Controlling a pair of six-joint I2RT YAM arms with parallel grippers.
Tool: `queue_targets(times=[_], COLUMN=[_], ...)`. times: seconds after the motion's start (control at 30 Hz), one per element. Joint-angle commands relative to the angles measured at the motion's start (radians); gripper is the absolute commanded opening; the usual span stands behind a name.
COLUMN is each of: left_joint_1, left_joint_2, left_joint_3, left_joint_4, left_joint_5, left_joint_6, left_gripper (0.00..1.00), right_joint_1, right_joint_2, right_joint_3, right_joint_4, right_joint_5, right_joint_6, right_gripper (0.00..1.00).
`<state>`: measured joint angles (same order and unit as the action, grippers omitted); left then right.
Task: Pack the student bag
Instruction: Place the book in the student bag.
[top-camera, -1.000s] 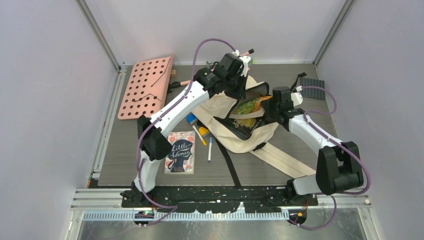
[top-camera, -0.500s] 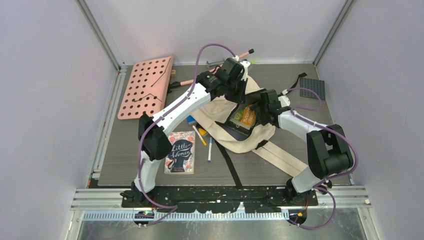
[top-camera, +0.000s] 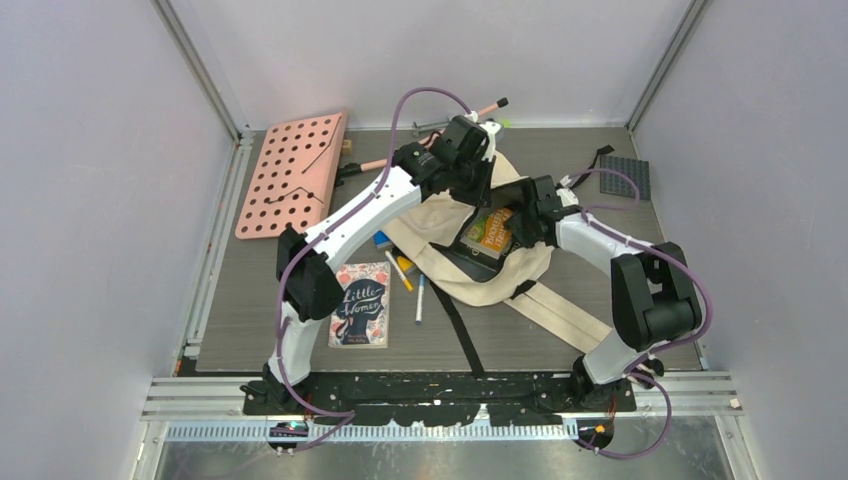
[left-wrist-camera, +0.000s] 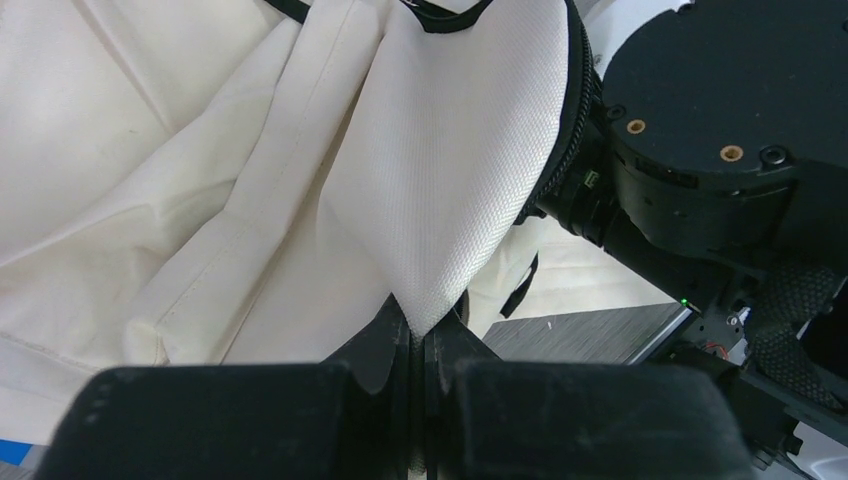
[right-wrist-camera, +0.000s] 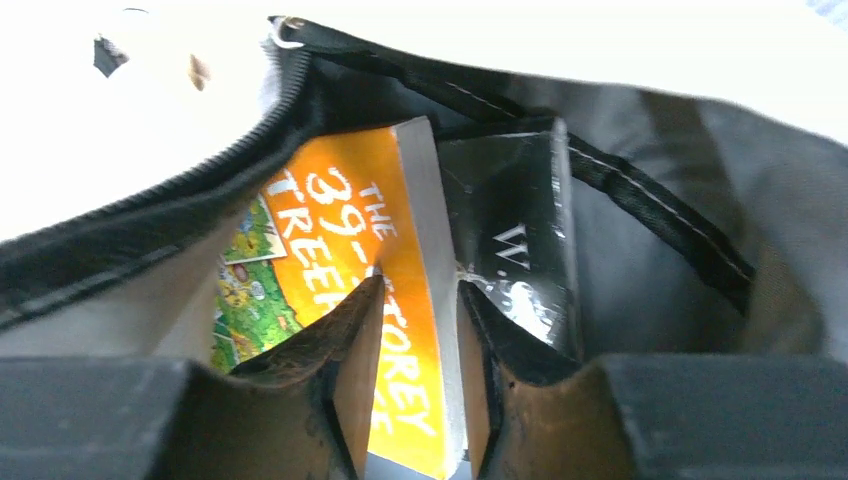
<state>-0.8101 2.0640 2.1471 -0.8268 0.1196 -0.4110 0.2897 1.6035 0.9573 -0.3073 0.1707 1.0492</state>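
Note:
The bag's opening is below my left gripper, and both books are inside the bag. I will lower the gripper slightly, then open its fingers to free the bag's fold (top-camera: 484, 204) (left-wrist-camera: 418, 322).
The cream student bag (top-camera: 440, 215) lies in the middle of the table with its zipped mouth open. My left gripper (top-camera: 478, 180) is shut on a fold of the bag's cloth (left-wrist-camera: 450, 180) at the far rim; in the left wrist view the gripper (left-wrist-camera: 420, 335) pinches the cloth's tip. My right gripper (top-camera: 515, 222) reaches into the mouth. Its fingers straddle an orange book (right-wrist-camera: 340, 200), gripper (right-wrist-camera: 420, 290) part open at the book's edge. The orange book (top-camera: 490, 232) sits inside the bag beside a glossy black book (right-wrist-camera: 520, 230) against the grey lining (right-wrist-camera: 640, 270).
A "Little Women" book (top-camera: 360, 305) lies front left of the bag, with pens (top-camera: 400, 270) and a marker (top-camera: 420, 298) beside it. A pink pegboard (top-camera: 292, 172) lies at the back left, a grey studded plate (top-camera: 625, 175) at the back right. The bag's straps (top-camera: 560, 315) trail toward the front.
My right gripper pushed the orange book down into the bag's mouth, then its wrist shifted slightly back right. The left gripper kept holding the cloth.

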Motion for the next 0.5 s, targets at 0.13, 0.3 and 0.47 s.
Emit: queue_targets(times=[0.13,0.3,0.47], left_joint_1=[0.005,0.005,0.006], left_joint_2=[-0.051,-0.050,-0.050], left_joint_3=[0.027,0.015,0.007], left_joint_4=[0.054,0.052,0.050], left_joint_5=[0.038,0.038,0.036], left_joint_6=[0.004,0.006,0.012], left_gripper=[0.00,0.00,0.00], right_joint_1=[0.009,0.012,0.012], right_joint_2=[0.090,0.119,0.086], right_joint_3=[0.021,0.048,0.068], right_joint_4=[0.178,0.217,0.168], right_joint_5=[-0.133,-0.133,-0.102], right_joint_6=[0.040,0.017,-0.056], right_gripper=[0.29,0.28,0.29])
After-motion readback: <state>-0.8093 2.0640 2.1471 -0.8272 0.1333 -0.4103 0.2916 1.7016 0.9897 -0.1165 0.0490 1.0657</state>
